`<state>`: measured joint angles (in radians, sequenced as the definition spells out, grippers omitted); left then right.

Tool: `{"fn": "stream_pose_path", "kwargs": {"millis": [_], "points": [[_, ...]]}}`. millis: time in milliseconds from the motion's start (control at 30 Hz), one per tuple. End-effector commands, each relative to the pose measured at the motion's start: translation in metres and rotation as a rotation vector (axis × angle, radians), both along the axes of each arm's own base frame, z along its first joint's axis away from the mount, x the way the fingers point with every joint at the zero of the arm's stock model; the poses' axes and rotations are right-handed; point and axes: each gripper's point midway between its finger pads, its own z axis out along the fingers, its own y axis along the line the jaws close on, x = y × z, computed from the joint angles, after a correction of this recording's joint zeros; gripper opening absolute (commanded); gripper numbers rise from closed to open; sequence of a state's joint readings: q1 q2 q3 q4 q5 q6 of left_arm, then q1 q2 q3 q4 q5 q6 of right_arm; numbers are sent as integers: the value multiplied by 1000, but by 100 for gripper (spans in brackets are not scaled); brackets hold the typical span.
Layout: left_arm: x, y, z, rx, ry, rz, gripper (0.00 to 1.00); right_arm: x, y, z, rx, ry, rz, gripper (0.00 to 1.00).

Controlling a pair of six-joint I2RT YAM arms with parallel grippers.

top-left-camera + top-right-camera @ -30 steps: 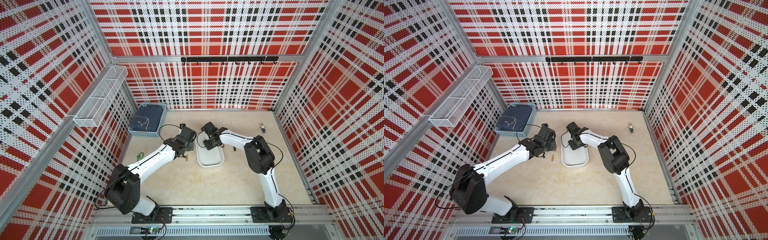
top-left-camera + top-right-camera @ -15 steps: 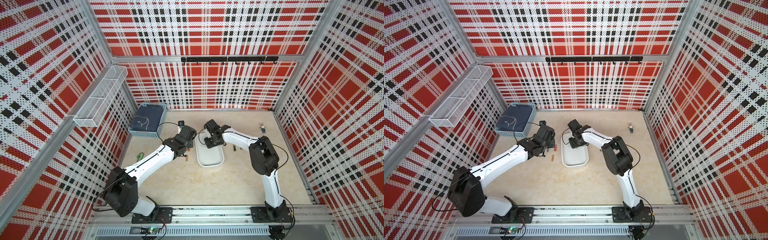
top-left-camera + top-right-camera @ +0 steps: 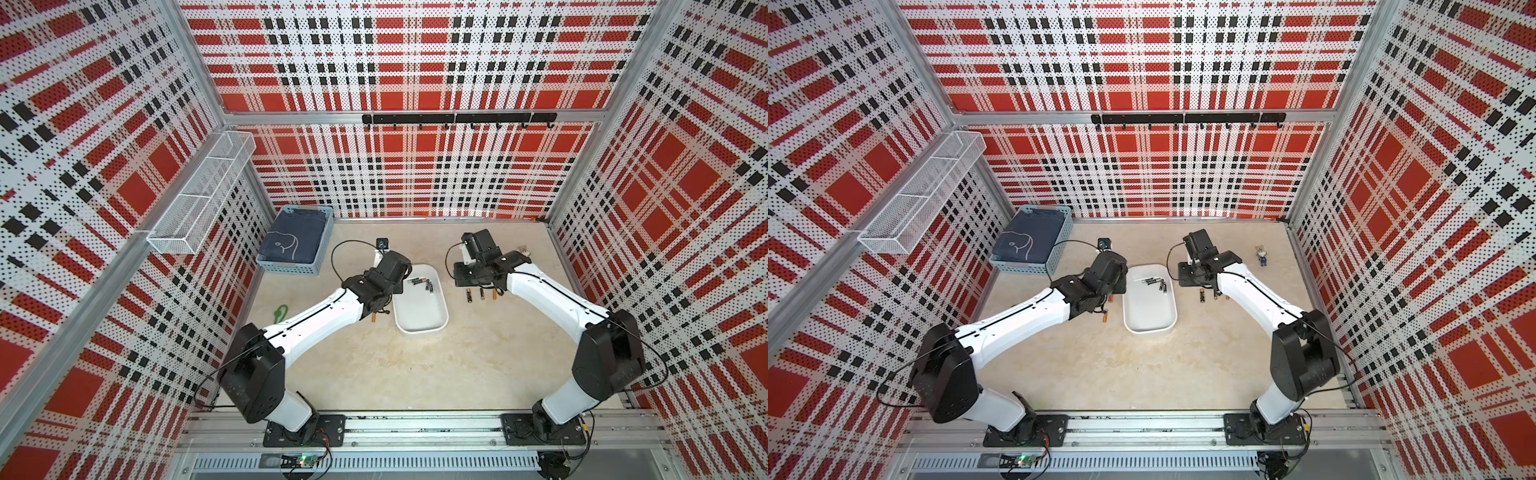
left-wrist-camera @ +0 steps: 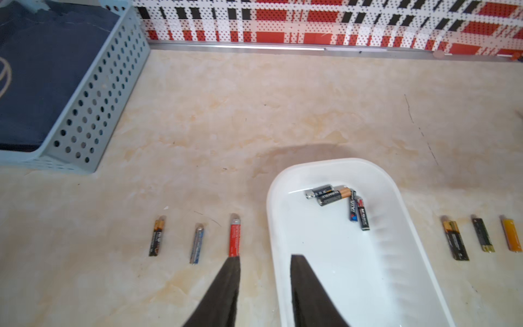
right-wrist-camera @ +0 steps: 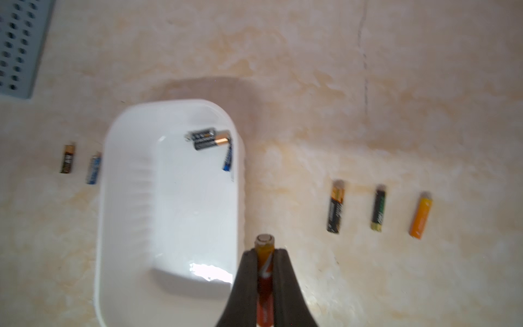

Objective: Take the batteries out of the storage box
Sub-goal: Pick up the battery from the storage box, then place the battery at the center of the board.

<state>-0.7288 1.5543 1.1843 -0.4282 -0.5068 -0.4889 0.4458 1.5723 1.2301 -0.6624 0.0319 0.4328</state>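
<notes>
I will move my right gripper down, back and away from the box to release the orange-red battery, since bare tabletop short of the row (image 3: pixel 475 317) (image 5: pixel 342 290) lies below it.
The white storage box (image 3: pixel 441 319) (image 3: pixel 1128 316) (image 4: pixel 272 215) (image 5: pixel 105 175) lies mid-table. Several batteries (image 3: pixel 422 284) (image 3: pixel 1156 283) (image 4: pixel 336 195) (image 5: pixel 209 138) cluster at its far end. Three more batteries (image 4: pixel 197 243) lie in a row on the table left of it, and three (image 5: pixel 378 208) (image 3: pixel 482 294) to its right. My left gripper (image 4: pixel 266 257) is open and empty, with one finger over the box's left rim and the other by a red battery (image 4: pixel 235 237). My right gripper (image 5: pixel 264 252) is shut on an orange-red battery (image 5: pixel 264 243), just right of the box.
A light-blue slotted basket (image 3: pixel 297 245) with dark cloth sits at the far left. Above it a white wire-mesh shelf (image 3: pixel 199 195) hangs on the left wall. A green keychain (image 3: pixel 281 309) lies near my left arm, and a rabbit figurine (image 3: pixel 1261 255) stands far right.
My right gripper has moved from over the box's far end out to its right side with the battery in it. My left gripper has shifted a little to the right.
</notes>
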Motion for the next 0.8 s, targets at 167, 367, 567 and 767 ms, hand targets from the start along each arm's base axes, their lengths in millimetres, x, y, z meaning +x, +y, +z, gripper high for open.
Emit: {"fn": "stream_pose_path", "kwargs": {"millis": [167, 367, 567, 767], "points": [[13, -22, 3, 17, -19, -42, 36, -44, -31, -83, -77, 159, -82, 0], [13, -22, 2, 20, -13, -47, 36, -45, -40, -117, -136, 193, -112, 0], [10, -18, -6, 32, 11, -47, 37, -42, -41, -129, -152, 197, -125, 0], [12, -36, -16, 11, 60, -111, 39, -40, -42, -128, -153, 188, -133, 16]]}}
